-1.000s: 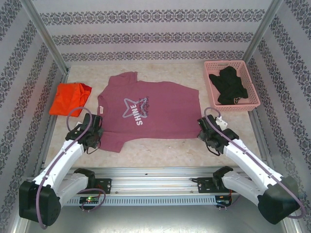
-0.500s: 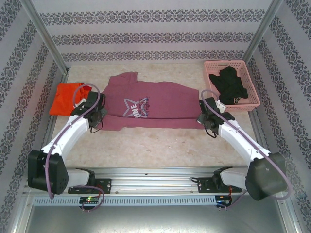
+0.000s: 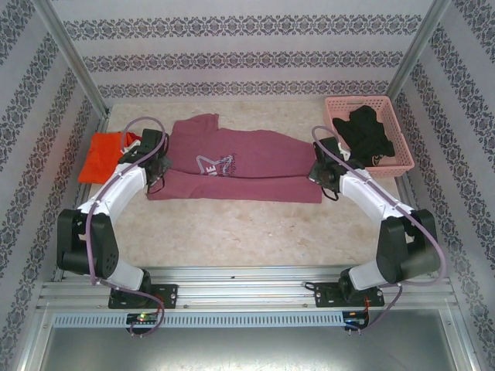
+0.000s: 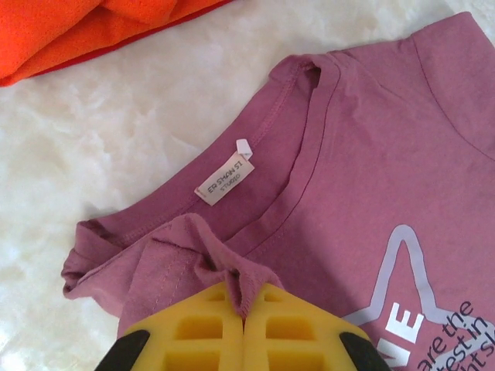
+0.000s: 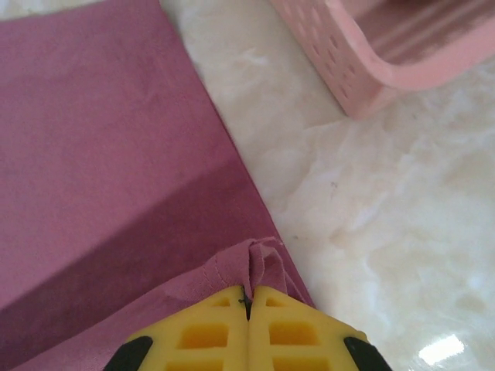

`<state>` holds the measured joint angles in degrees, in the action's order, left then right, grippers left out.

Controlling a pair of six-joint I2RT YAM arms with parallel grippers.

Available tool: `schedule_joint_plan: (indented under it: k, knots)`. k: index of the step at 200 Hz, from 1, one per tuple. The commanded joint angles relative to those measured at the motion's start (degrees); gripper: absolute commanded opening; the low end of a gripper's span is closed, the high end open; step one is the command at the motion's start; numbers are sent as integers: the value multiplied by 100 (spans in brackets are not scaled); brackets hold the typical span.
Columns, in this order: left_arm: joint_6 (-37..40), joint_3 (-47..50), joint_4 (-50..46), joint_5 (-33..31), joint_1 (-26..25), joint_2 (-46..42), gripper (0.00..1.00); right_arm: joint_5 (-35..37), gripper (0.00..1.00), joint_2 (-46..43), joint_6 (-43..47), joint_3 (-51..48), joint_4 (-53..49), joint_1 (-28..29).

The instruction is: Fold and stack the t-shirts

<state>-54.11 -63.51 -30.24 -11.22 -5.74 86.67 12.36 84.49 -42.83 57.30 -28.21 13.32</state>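
My right gripper lowers the pinched hem outward onto shadowed maroon cloth (image 3: 307,171) (image 5: 232,210) below and slightly outward of it next. It then releases the hem, since the fold stands raised.
The maroon t-shirt (image 3: 247,158) lies across the middle of the table, its near edge folded over so only the top of the white star print (image 4: 402,267) shows. My left gripper (image 3: 155,158) is shut on a bunched fold of maroon cloth (image 4: 232,267) beside the collar and its white label (image 4: 224,179). At the shirt's right end my right gripper (image 3: 321,171) is shut on a pinched hem corner (image 5: 259,267). The orange t-shirt (image 3: 104,154) sits bundled at the far left, also as orange cloth (image 4: 85,31) in the left wrist view.
A pink basket (image 3: 390,166) holding dark clothing (image 3: 367,135) stands at the back right; its pink rim (image 5: 387,69) lies close beyond my right gripper. Bare marbled tabletop (image 3: 247,228) stretches in front of the shirt. Patterned walls enclose the table.
Both grippers have carried the shirt's near edge away from the arm bases, folding it over the chest. The print went from fully visible to mostly covered.
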Motion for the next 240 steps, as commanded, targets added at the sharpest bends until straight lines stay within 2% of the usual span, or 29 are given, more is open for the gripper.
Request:
schedule_joint_plan:
  k: [1, 91, 192, 199, 210, 222, 240]
  knots:
    - [259, -248, 165, -117, 108, 199, 0, -12, 0, 272, 174, 243, 79, -115]
    - [461, -768, 298, -62, 174, 1040, 0, -128, 0, 1246, 266, 770, 230, -164]
    - [548, -1031, 388, -21, 239, 1805, 0, -232, 0, 1830, 290, 1046, 340, -199]
    - [543, -1041, 402, -1, 244, 1841, 1, -253, 8, 1827, 297, 1053, 363, -211]
    - [542, -1058, 400, 55, 240, 1875, 4, -307, 27, 1751, 346, 1010, 453, -207]
    - [525, -1046, 397, 106, 240, 1842, 14, -331, 45, 1539, 438, 875, 635, -209]
    - [456, -941, 437, 80, 240, 1681, 34, -301, 61, 1114, 553, 565, 929, -208]
